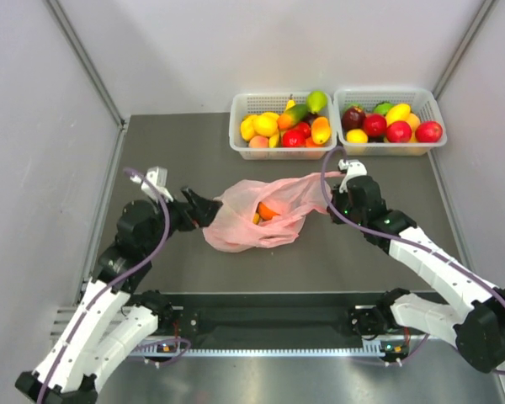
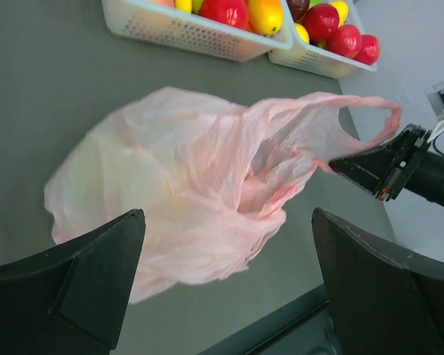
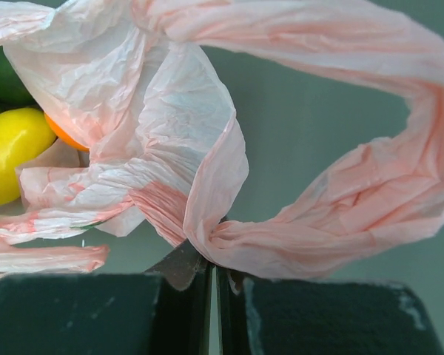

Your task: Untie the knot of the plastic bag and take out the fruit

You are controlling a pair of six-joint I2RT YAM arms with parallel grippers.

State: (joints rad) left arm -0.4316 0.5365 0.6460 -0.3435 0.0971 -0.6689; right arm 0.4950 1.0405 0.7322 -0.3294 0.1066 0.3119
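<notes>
My left gripper should move outward over the bag next and then lower onto that fold, because the film at the opening's far fold (image 1: 268, 194) (image 2: 253, 124) is right beside the orange fruit.
The pink plastic bag (image 1: 251, 220) lies crumpled on the dark table between my grippers. Its mouth is open and a round orange fruit (image 1: 268, 210) shows inside. In the right wrist view a yellow fruit (image 3: 7, 151), a green one (image 3: 3, 77) and the orange one (image 3: 62, 135) sit in the bag (image 3: 155, 111). My right gripper (image 1: 335, 200) (image 3: 213, 266) is shut on a bunched handle loop (image 3: 333, 237), stretching it to the right. My left gripper (image 1: 205, 207) (image 2: 228, 222) is wide open at the bag's left end, the film (image 2: 185, 200) just beyond its fingers. No tight knot shows.
Two white baskets full of toy fruit stand at the back: one (image 1: 284, 153) in the middle, one (image 1: 391, 151) to its right. They also show in the left wrist view (image 2: 200, 37). Grey walls close in both sides. A black rail runs along the near edge.
</notes>
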